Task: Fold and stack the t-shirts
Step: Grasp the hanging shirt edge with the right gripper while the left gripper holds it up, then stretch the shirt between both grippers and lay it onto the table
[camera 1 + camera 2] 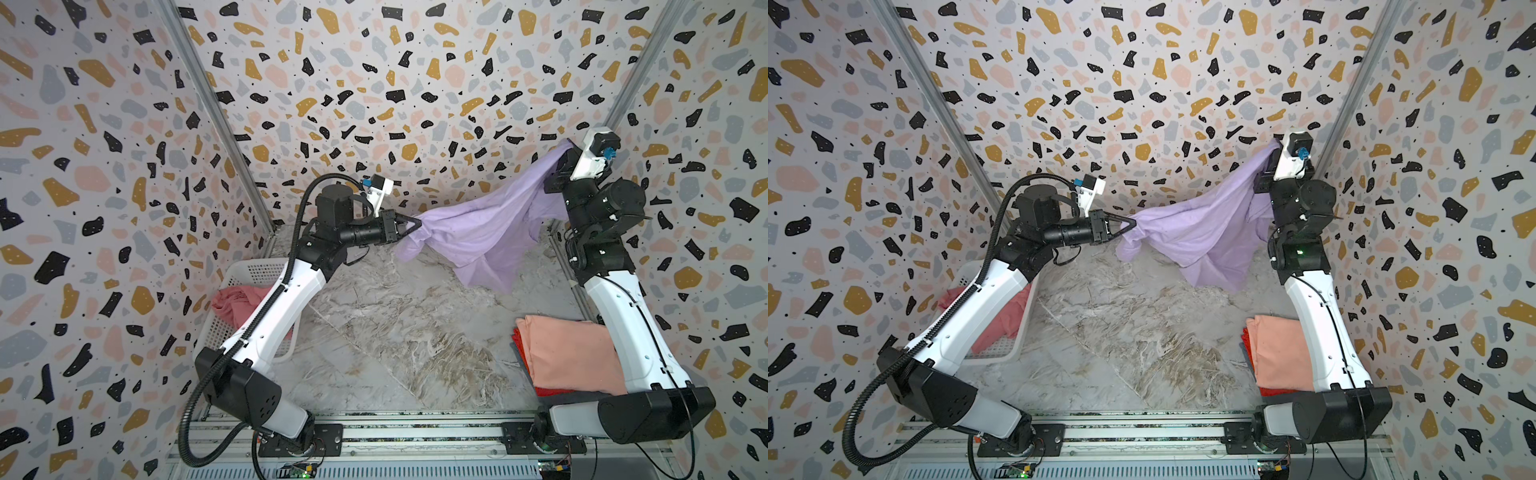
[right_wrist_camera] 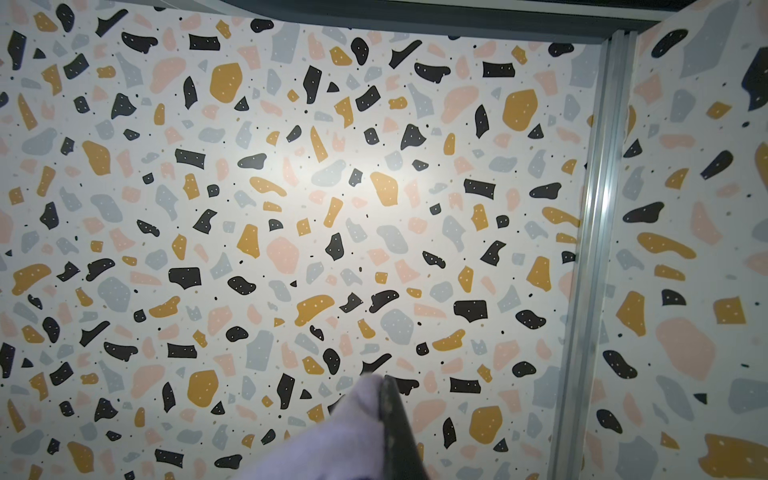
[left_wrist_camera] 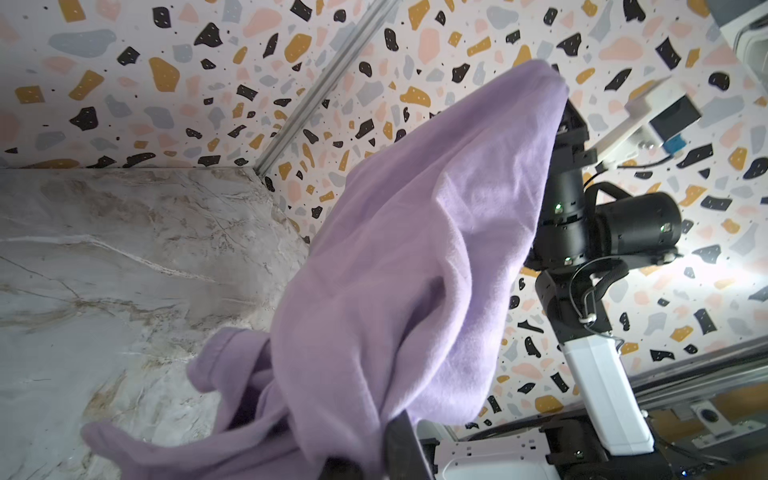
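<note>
I will next move my right gripper down toward the middle of the marble tabletop, away from the corner post, and let go of the t-shirt's other end there, because the middle of the tabletop is bare.
A lilac t-shirt (image 1: 478, 232) (image 1: 1196, 232) hangs stretched in the air between my two grippers, over the back of the marble table. My left gripper (image 1: 417, 224) (image 1: 1131, 222) is shut on its left edge; in the left wrist view the cloth (image 3: 407, 249) drapes over the fingers. My right gripper (image 1: 566, 146) (image 1: 1276, 145) is raised high at the back right and is shut on the shirt's other end (image 2: 345, 436). A folded peach t-shirt (image 1: 569, 353) lies on a red one (image 1: 523, 347) at the front right. A rose pink t-shirt (image 1: 237, 303) sits crumpled in the basket.
The white perforated basket (image 1: 257, 270) stands at the left, partly under my left arm. The marble tabletop (image 1: 395, 340) shows bare in the middle. Patterned walls close in on three sides, and the right arm is close to the back right corner post (image 2: 594, 249).
</note>
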Robot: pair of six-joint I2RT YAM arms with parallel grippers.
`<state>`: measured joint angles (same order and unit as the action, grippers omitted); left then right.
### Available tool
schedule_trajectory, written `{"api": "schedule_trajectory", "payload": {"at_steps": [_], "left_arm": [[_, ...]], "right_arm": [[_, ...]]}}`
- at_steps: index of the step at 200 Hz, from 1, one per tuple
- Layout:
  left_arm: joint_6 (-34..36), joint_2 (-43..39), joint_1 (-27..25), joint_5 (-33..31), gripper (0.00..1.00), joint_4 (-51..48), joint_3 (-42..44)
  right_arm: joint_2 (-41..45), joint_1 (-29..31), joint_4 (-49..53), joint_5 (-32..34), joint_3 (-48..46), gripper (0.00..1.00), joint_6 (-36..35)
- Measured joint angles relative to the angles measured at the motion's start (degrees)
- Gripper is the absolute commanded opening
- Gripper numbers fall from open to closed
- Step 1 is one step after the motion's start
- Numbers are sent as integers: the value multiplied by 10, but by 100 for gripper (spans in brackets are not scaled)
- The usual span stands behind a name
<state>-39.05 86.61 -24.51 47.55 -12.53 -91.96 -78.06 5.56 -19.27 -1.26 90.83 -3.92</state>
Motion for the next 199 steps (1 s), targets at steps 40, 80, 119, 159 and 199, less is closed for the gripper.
{"api": "schedule_trajectory", "payload": {"at_steps": [40, 80, 119, 159, 199], "left_arm": [[21, 9, 0, -31, 0, -26, 15], [38, 15, 42, -78, 0, -42, -5], [37, 17, 129, -140, 0, -21, -93], [30, 89, 138, -164, 0, 14, -309], [-18, 217, 71, -154, 4, 96, -494]], "right_arm": [[-12, 1, 31, -61, 32, 0, -1], [-46, 13, 126, -121, 52, 0, 21], [-50, 53, 225, -187, 18, 0, 52], [-35, 67, 260, -299, -58, 0, 139], [32, 21, 114, -490, -306, 37, 336]]}}
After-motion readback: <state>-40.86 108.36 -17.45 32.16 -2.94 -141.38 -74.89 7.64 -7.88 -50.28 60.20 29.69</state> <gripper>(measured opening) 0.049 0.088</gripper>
